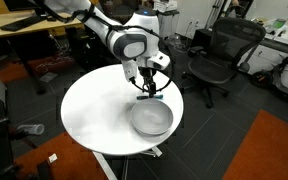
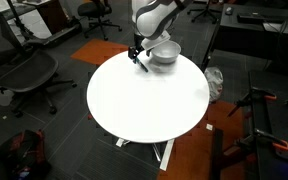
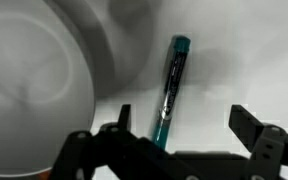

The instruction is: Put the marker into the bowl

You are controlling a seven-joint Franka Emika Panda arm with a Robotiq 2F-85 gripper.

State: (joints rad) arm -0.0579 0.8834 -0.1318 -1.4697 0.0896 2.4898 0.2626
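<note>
My open gripper lowers over the marker's dark body [image 2: 142, 67] [image 3: 168, 98] next and closes on it, since it already lies between my fingers with bare tabletop either side.
The marker [image 3: 171, 92] is a thin dark stick with a teal tint. It lies flat on the white tabletop, and in the wrist view it sits between my gripper's fingers, nearer the left one. My gripper [image 3: 184, 125] is open above it, with a gap on both sides. The silver-grey bowl [image 3: 34, 90] fills the left of the wrist view, beside the marker. In both exterior views the gripper [image 1: 149, 90] [image 2: 139, 60] hangs low over the table next to the bowl [image 1: 151, 120] [image 2: 165, 53]. The marker [image 1: 152, 97] shows faintly under it.
The round white table [image 1: 94, 115] [image 2: 149, 100] stands among black office chairs [image 1: 219, 55] [image 2: 24, 75]. A desk [image 1: 34, 25] stands behind the arm. An orange carpet patch [image 1: 269, 150] lies on the floor.
</note>
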